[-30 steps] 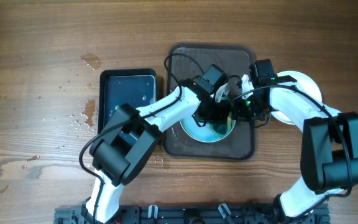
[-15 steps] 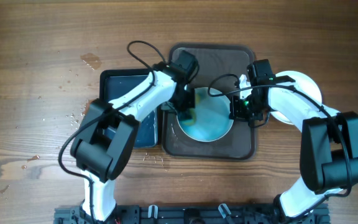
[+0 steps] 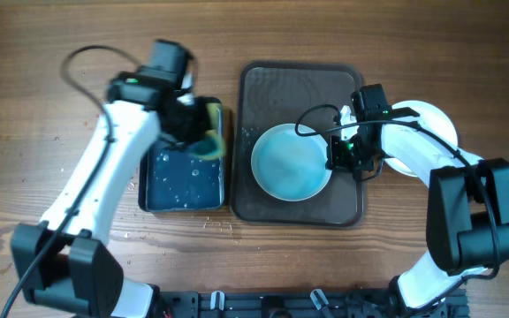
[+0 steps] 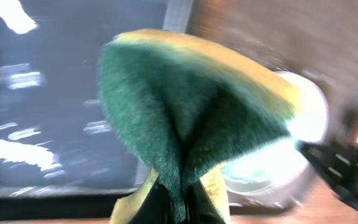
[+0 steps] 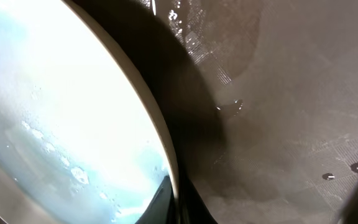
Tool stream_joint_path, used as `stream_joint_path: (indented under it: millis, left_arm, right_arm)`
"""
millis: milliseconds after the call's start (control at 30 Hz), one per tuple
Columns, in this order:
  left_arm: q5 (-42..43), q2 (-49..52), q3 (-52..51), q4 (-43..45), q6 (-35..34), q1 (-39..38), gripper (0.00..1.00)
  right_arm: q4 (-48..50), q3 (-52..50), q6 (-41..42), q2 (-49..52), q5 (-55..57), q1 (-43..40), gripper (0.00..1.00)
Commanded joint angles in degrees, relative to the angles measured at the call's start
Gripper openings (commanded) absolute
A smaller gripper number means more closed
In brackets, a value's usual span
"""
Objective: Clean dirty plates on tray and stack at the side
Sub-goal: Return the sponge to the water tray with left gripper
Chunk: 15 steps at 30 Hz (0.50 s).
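My left gripper moves down and back into the near half of the black basin next and releases the sponge, since the basin's bottom lies clear there.
A round white plate, wet with a pale blue film, lies on the dark brown tray. My right gripper is shut on the plate's right rim; in the right wrist view the rim runs between my fingertips above the tray's wet floor. My left gripper is shut on a green and yellow sponge and holds it over the black basin. The sponge fills the left wrist view, pinched at its lower end by the gripper. Another white plate lies on the table right of the tray, partly under my right arm.
The black basin holds water and stands just left of the tray. Water drops lie on the wooden table left of the basin. The plate on the tray shows blurred at the right of the left wrist view.
My left arm has swung left off the plate, carrying the sponge from the tray to above the basin. The right gripper and the plate have not moved.
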Motion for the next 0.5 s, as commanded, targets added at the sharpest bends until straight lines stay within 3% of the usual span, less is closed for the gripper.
stream_joint_path:
  millis: [0,133,233,333,400,467]
  left_arm:
    - [-9.64,1.07,-5.49,1.20,0.22,5.79,0.04]
    - [-9.33,2.36,-19.67,15.04,-1.66,6.43,0.04]
    - [-9.22,2.36,-23.26,17.66,-2.69,6.38,0.05]
    - [-9.20,1.57,-22.12,16.00,-2.54,6.58,0.30]
    - [-7.91,0.31,-19.04,12.07,-1.77,7.10,0.37]
    - [-6.62,-1.75,-13.68,6.71,0.48,8.31,0.53]
  right_arm:
    - [1.05,-0.31,7.32,1.81,8.31,-0.31,0.04]
    - [3.34,-0.31,3.72,1.81,7.58,-0.28,0.04]
    - [1.25,0.15,0.15,1.70,7.37,-0.31,0.04]
    - [-3.30,1.75,-0.42,-0.07,7.50,-0.28,0.04]
    - [-8.04,3.69,0.00,-2.93,8.26,-0.28,0.04]
    - [-15.28,7.76,-0.04,-6.16,8.24,-0.28,0.04]
